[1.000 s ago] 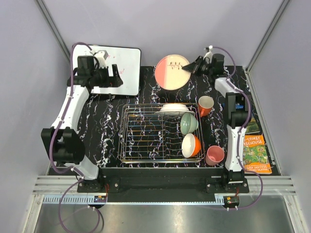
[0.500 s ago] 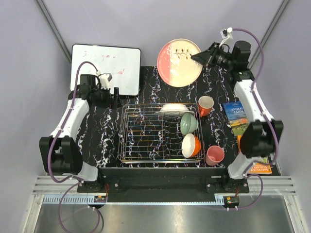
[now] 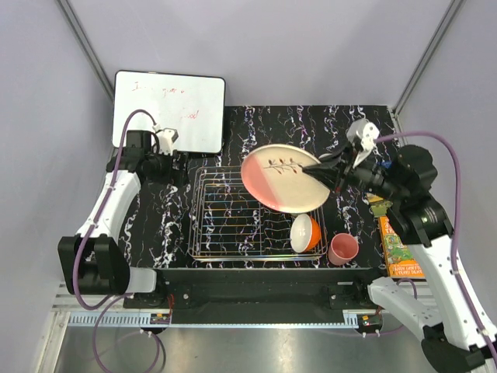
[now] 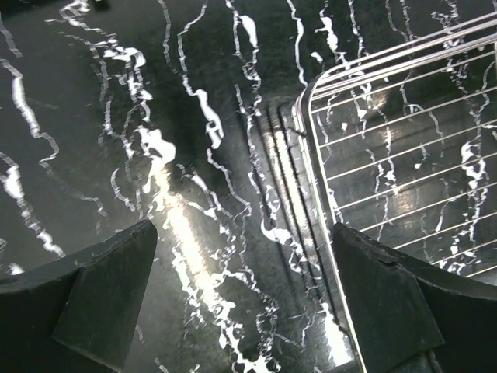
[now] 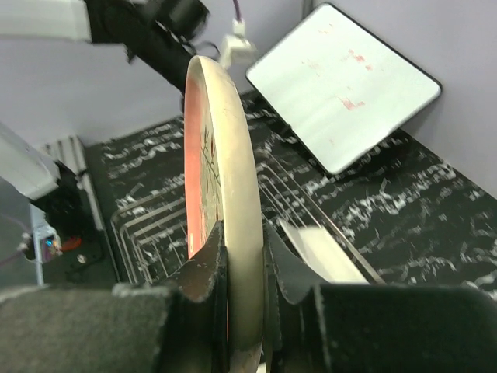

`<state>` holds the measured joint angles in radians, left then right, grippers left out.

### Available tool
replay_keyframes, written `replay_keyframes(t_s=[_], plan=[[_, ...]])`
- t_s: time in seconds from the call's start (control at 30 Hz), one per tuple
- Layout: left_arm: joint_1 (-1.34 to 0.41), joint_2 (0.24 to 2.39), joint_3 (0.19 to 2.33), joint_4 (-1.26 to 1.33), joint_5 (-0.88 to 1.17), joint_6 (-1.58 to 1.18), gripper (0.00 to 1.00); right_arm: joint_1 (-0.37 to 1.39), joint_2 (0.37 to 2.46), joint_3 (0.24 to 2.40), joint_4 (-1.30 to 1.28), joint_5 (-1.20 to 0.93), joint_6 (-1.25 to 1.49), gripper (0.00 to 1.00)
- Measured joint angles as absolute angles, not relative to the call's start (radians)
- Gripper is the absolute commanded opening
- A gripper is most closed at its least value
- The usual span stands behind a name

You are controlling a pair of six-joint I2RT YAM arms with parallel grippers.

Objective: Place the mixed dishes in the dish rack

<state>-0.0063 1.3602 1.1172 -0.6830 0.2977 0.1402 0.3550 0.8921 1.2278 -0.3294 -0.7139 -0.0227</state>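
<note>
The middle wires of the dish rack are bare below the robot's right gripper, to its left in the top view, so the gripper will turn and go down there to let go of the plate.
My right gripper (image 3: 324, 170) is shut on the rim of the pink-cream plate with the leaf sprig (image 3: 285, 179) and holds it tilted in the air over the right half of the dish rack (image 3: 225, 221). In the right wrist view the plate (image 5: 225, 179) stands on edge between my fingers, with the rack (image 5: 147, 225) below. The orange bowl (image 3: 305, 232) sits in the rack's right end. The pink cup (image 3: 342, 249) stands on the table beside it. The white plate (image 5: 322, 252) shows in the rack; the green bowl and orange mug are hidden. My left gripper (image 4: 241, 303) is open and empty over the table by the rack's back left corner (image 4: 311, 101).
A white whiteboard (image 3: 171, 109) lies at the back left and also shows in the right wrist view (image 5: 342, 85). A colourful book (image 3: 396, 245) lies at the right edge under my right arm. The tabletop is black marble (image 3: 264, 124).
My right gripper lifted the pink-cream plate from the table's back and carried it forward over the rack's right half. My left arm drew back from the whiteboard to the rack's back left corner.
</note>
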Motion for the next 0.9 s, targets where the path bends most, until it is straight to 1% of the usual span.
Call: replay_keyframes(t_s=[0.17,0.33,0.53,0.73,0.9], plan=[[-0.006,1.308,1.118,-0.713,0.256,0.157,0.99,0.376,0.790,1.152,-0.482,-0.604,-0.178,0.00],[-0.006,1.277,1.119,-0.739,0.215,0.167,0.99,0.446,0.776,1.098,-0.569,-0.472,-0.324,0.00],[-0.006,1.271,1.123,-0.767,0.162,0.179,0.99,0.548,0.800,1.083,-0.641,-0.337,-0.481,0.00],[-0.006,1.275,1.124,-0.770,0.149,0.178,0.99,0.700,0.834,1.089,-0.634,-0.207,-0.614,0.00],[-0.006,1.295,1.127,-0.770,0.149,0.175,0.99,0.818,0.908,1.111,-0.648,-0.096,-0.715,0.00]])
